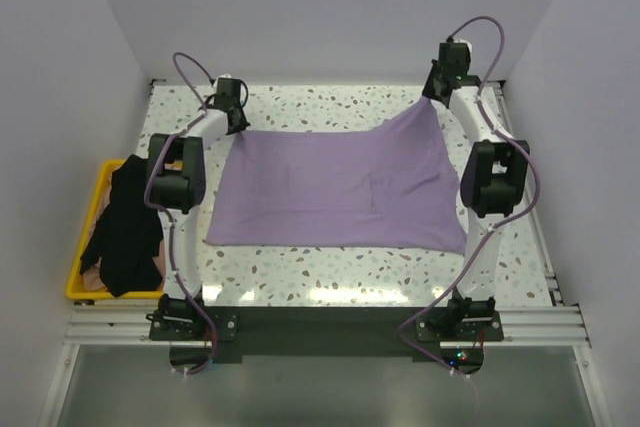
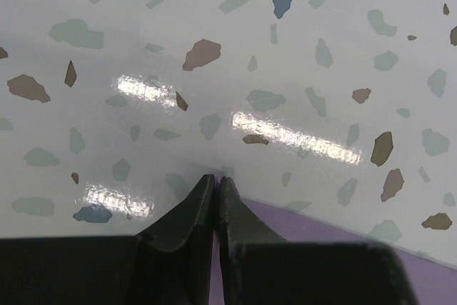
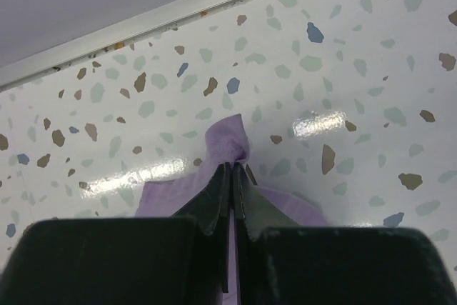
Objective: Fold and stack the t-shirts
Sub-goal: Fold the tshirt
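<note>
The near half of the t-shirt is lying flat, so the left gripper will next fold the corner it holds back toward the base, over the t-shirt's edge nearest the crate, and let it go.
A pale lavender t-shirt lies spread on the speckled table between my two arms. My left gripper is low at its far left corner. In the left wrist view the left gripper is shut, with a sliver of the lavender t-shirt caught between the jaws. My right gripper holds the far right corner, pulled up into a peak. In the right wrist view the right gripper is shut on the lavender t-shirt, and a tuft sticks out past the tips. A black t-shirt lies crumpled in the crate.
A yellow plastic crate sits at the table's left edge. White walls close in the table on three sides, with a pale rail along the far edge. An aluminium frame carrying both arm bases runs along the near edge.
</note>
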{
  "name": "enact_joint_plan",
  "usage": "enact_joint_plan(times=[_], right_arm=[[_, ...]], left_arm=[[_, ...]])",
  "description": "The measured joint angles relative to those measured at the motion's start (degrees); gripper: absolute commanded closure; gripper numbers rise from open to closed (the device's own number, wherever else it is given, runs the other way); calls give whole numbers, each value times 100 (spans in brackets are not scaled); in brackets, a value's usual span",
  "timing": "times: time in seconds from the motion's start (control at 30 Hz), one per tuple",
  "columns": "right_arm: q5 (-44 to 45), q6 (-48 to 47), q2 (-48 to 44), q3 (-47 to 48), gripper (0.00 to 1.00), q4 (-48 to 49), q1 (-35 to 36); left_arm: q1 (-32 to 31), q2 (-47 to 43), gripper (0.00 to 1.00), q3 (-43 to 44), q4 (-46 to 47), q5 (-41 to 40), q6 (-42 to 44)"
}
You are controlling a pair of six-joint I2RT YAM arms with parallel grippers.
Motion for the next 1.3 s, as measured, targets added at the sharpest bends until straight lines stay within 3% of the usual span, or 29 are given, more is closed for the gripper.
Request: enact_joint_plan(times=[0.43,1.3], right_arm=[[-144,114,-839,-1366,100,223,-11],[-297,798,-4227,-5025,100,516,-33]], left_arm=[[201,-474,94,-212,142,212,-105],[254,-2039,96,-1945,278,166,-422]])
